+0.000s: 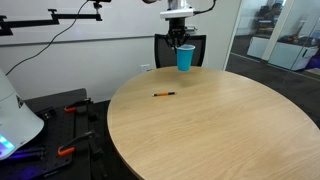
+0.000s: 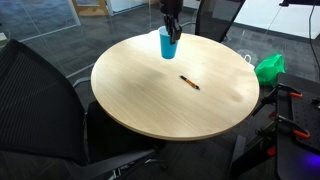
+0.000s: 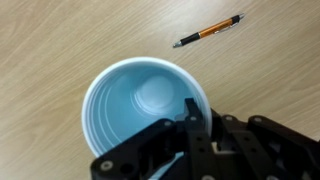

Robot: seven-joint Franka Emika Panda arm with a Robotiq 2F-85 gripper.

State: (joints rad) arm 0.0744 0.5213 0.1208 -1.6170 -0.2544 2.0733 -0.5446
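Observation:
The robot should next lower the light blue cup with its gripper onto the table's far part, then open the gripper.
My gripper is shut on the rim of a light blue cup, one finger inside the cup and the other outside its wall. The cup hangs upright and lifted above the far part of the round wooden table; it looks empty inside. In an exterior view the cup hangs under the gripper near the table's far edge. An orange pen with a dark tip lies flat on the table, apart from the cup; it shows in both exterior views.
A black office chair stands behind the table. A dark chair sits close to the table edge. A green bag lies on the floor beside it. Clamps and tools rest on a black stand.

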